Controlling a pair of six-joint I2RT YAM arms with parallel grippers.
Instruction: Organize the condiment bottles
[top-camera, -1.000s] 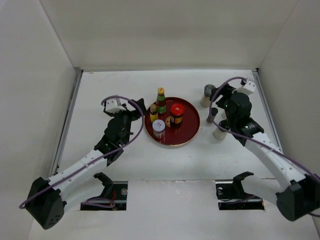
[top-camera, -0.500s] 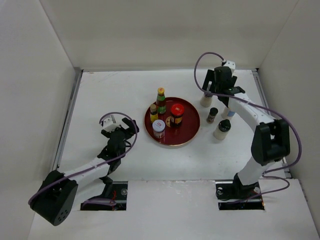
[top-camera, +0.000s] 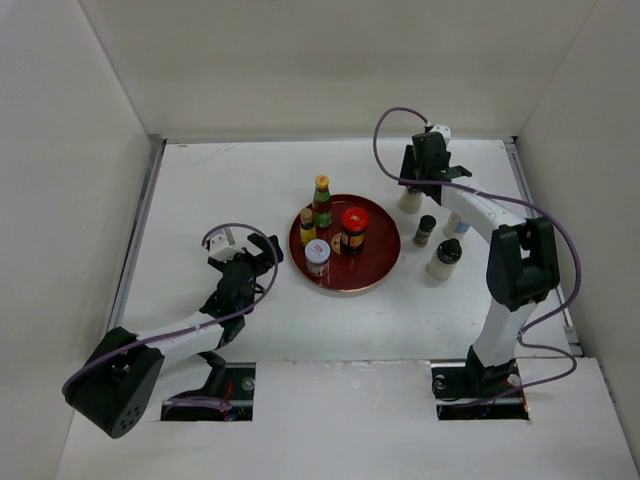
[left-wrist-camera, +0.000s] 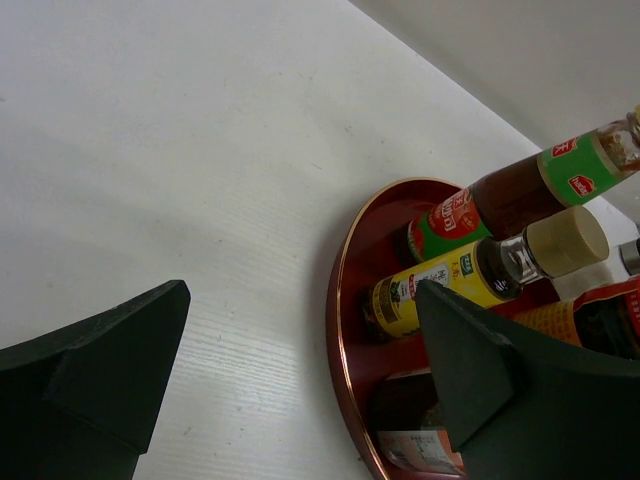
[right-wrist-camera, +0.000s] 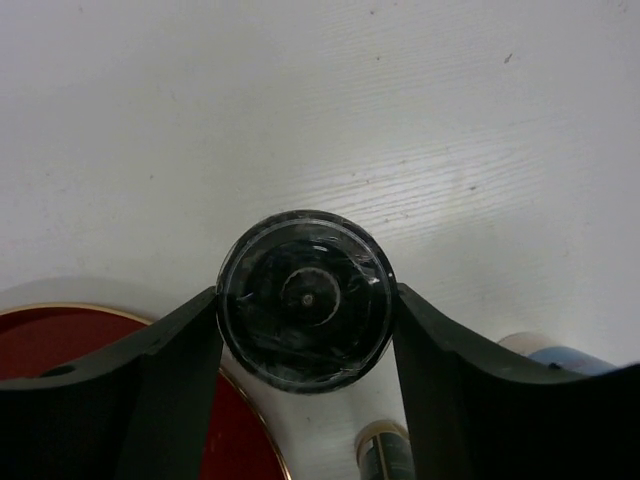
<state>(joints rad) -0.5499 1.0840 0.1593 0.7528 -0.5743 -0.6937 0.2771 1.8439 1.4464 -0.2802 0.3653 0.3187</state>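
The right gripper moves to the left in the top view next and releases the shaker (top-camera: 409, 201) there, because the tray's spot behind the red-lidded jar (top-camera: 354, 228) is empty.
A round red tray (top-camera: 375, 262) holds a green-labelled sauce bottle (top-camera: 322, 200), a yellow bottle (top-camera: 307, 228), a red-lidded jar (top-camera: 354, 228) and a white-lidded jar (top-camera: 317, 259). My right gripper (top-camera: 418, 183) is over a black-lidded shaker (top-camera: 409, 201) behind the tray's right side. In the right wrist view its fingers (right-wrist-camera: 170, 370) touch both sides of the lid (right-wrist-camera: 305, 300). My left gripper (top-camera: 263, 251) is open and empty above the table just left of the tray. The left wrist view shows the tray rim (left-wrist-camera: 345, 300) and the yellow bottle (left-wrist-camera: 450, 280) between its fingers (left-wrist-camera: 110, 350).
Right of the tray stand a small dark bottle (top-camera: 425, 230), a white bottle with a black cap (top-camera: 444, 259) and a blue-labelled bottle (top-camera: 456, 226), partly behind the right arm. White walls enclose the table on three sides.
My right arm swung from the front right to the back and settled over the black-lidded shaker. My left arm pulled back from the tray toward its base.
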